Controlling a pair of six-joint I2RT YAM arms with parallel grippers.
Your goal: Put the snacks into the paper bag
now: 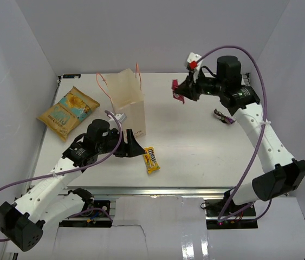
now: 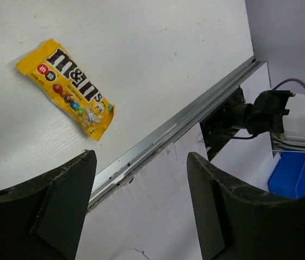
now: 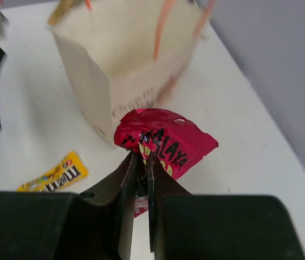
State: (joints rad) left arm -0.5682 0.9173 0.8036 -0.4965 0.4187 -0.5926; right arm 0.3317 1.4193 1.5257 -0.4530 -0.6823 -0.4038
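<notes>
My right gripper is to carry the red packet next over the paper bag's opening point(image 1: 124, 88) point(image 3: 126, 37), then go down to open, because the bag stands open between its handles.
The cream paper bag point(image 1: 129, 103) stands upright at the table's middle left, mouth open, orange cord handles up; it also shows in the right wrist view point(image 3: 125, 70). My right gripper point(image 1: 182, 92) is shut on a red packet point(image 3: 166, 142) and holds it in the air to the right of the bag. My left gripper point(image 1: 133, 147) is open and empty, low beside the bag's front. A yellow candy pack point(image 1: 151, 160) lies flat just right of it, also in the left wrist view point(image 2: 68, 89). An orange-yellow chip bag point(image 1: 68, 111) lies at the left.
A small dark purple wrapper point(image 1: 222, 117) lies on the table at the right, under the right arm. The table's metal front rail point(image 2: 174, 127) runs close below the candy pack. White walls enclose the back and both sides.
</notes>
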